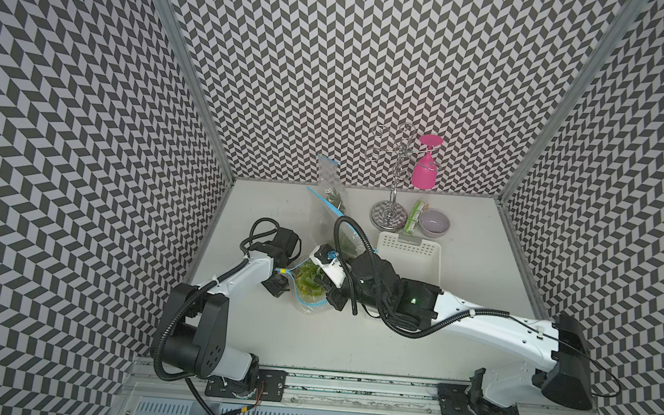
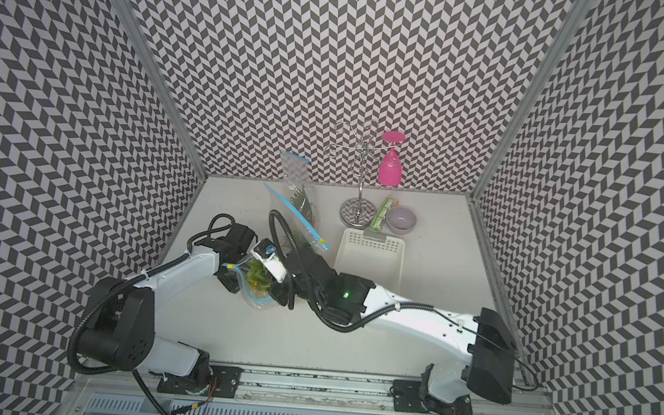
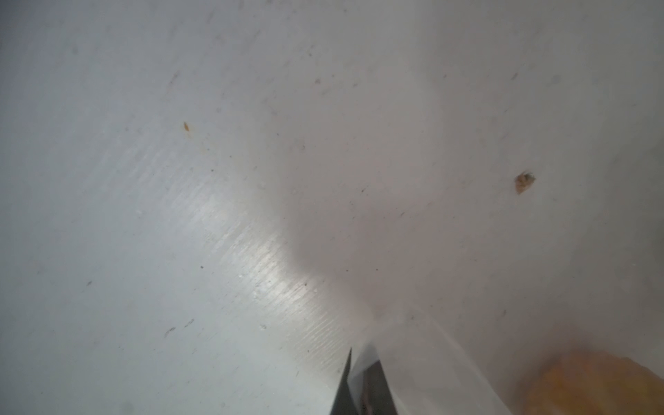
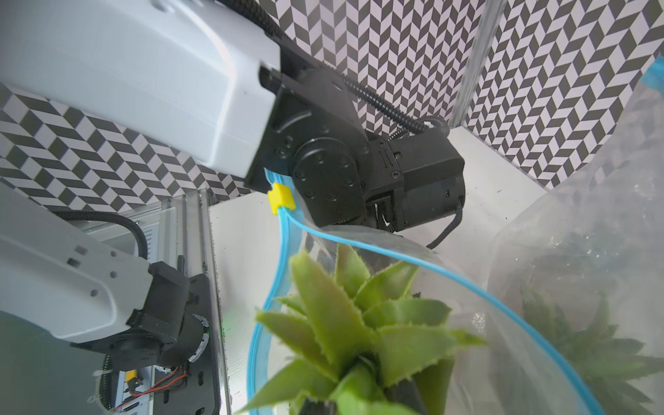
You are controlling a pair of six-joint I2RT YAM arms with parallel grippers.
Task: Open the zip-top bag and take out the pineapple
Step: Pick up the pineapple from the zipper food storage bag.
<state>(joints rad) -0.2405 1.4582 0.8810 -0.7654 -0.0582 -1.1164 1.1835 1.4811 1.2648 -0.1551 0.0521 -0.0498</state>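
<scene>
The bag's clear edge (image 3: 404, 363) goes outward and up with my left gripper next, then comes free as it opens, since my right gripper's fingers hold the base of the pineapple's green top.
The clear zip-top bag (image 1: 310, 308) with a blue zip lies mid-table, its mouth gaping wide (image 4: 467, 287), and its yellow slider (image 4: 282, 197) sits at one end. The pineapple's green crown (image 1: 308, 281) (image 4: 341, 323) pokes up through the mouth. Its orange body (image 3: 593, 384) shows blurred through the film. My left gripper (image 1: 280, 283) (image 3: 359, 373) is shut on the bag's clear edge beside the slider. My right gripper (image 1: 329, 293) (image 4: 359, 399) reaches in from the right, its dark fingers shut around the base of the crown leaves.
A second clear bag (image 1: 330, 184) holding green leaves leans against the back wall. A white basket (image 1: 411, 255) sits behind my right arm. Behind it are a pale purple bowl (image 1: 434, 222), a green carton (image 1: 415, 215) and a wire rack (image 1: 388, 213) with a pink glass (image 1: 424, 171).
</scene>
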